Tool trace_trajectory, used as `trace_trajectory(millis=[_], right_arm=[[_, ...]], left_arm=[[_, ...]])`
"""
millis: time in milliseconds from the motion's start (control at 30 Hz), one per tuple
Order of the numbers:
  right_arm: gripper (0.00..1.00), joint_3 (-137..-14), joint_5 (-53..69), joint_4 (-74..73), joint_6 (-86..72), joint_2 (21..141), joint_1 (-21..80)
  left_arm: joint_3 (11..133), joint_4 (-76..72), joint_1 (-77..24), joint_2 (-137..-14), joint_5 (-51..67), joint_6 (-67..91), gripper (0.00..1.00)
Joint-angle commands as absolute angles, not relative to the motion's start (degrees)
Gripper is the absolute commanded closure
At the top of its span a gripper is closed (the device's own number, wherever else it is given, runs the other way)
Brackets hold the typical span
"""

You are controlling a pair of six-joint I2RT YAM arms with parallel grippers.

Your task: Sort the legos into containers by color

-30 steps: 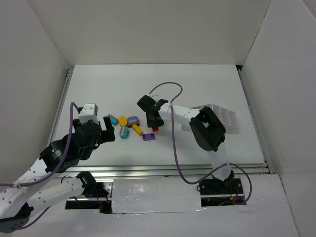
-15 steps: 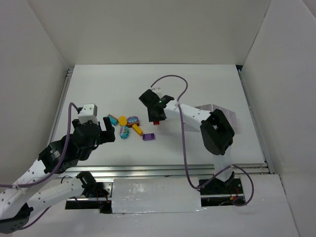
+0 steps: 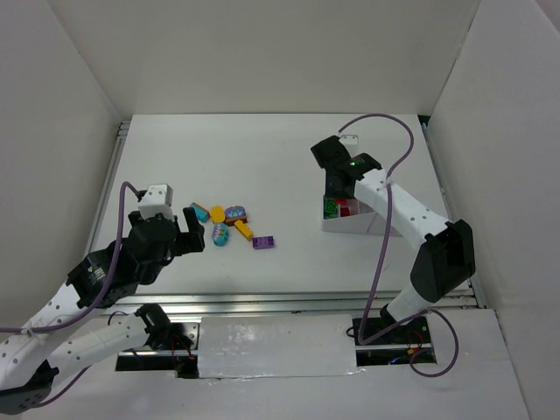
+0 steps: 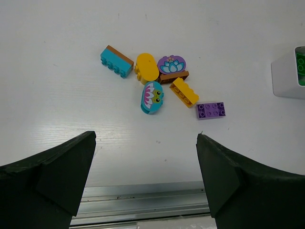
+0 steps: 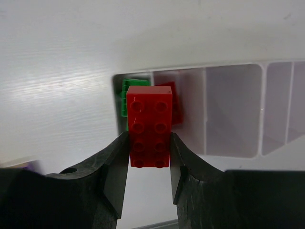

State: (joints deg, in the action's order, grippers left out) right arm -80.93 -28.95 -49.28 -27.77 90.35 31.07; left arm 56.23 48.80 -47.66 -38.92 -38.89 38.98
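The robot's right gripper will move away from the green brick's section of the tray, over the section beside it, and let go of the red brick, because another red brick is there.
My right gripper (image 5: 148, 148) is shut on a red brick (image 5: 148, 126) and holds it above the left end of the white divided tray (image 5: 233, 109). A green brick (image 5: 124, 95) lies in the tray's leftmost compartment and another red brick (image 5: 176, 107) in the one beside it. In the top view the right gripper (image 3: 336, 188) hangs over the tray (image 3: 350, 227). My left gripper (image 4: 145, 138) is open and empty, short of the loose pile: teal brick (image 4: 116, 61), yellow piece (image 4: 147, 68), purple flower piece (image 4: 171, 64), teal oval (image 4: 152, 97), yellow brick (image 4: 184, 91), purple plate (image 4: 211, 110).
The tray's right compartments (image 5: 279, 102) show nothing in them. A metal rail (image 3: 306, 302) runs along the table's near edge. White walls enclose the table on the left, back and right. The right arm's purple cable (image 3: 385, 254) loops over the table.
My right gripper has carried the red brick from beside the pile to the right, over the tray. The left arm and the loose pile have not moved.
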Motion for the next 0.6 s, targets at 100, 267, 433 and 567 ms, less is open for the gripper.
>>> trace_trajectory(millis=[100, 267, 433, 567], right_arm=[[0.76, -78.93, -31.64, -52.56, -25.58, 88.60, 27.69], [0.64, -79.45, -31.46, -52.30, -25.05, 88.50, 26.98], [0.57, -78.75, -31.47, -51.16, -24.26, 89.82, 26.46], [0.41, -78.57, -31.90, -50.54, -24.26, 90.79, 26.54]], left_arm=[[56.42, 46.41, -47.46, -38.85, -38.58, 37.53, 0.01], [56.43, 46.32, -47.46, -39.64, -38.32, 37.27, 0.01], [56.43, 46.14, -47.46, -39.73, -37.97, 37.00, 0.01], [56.34, 45.97, -47.46, -39.64, -37.88, 36.91, 0.01]])
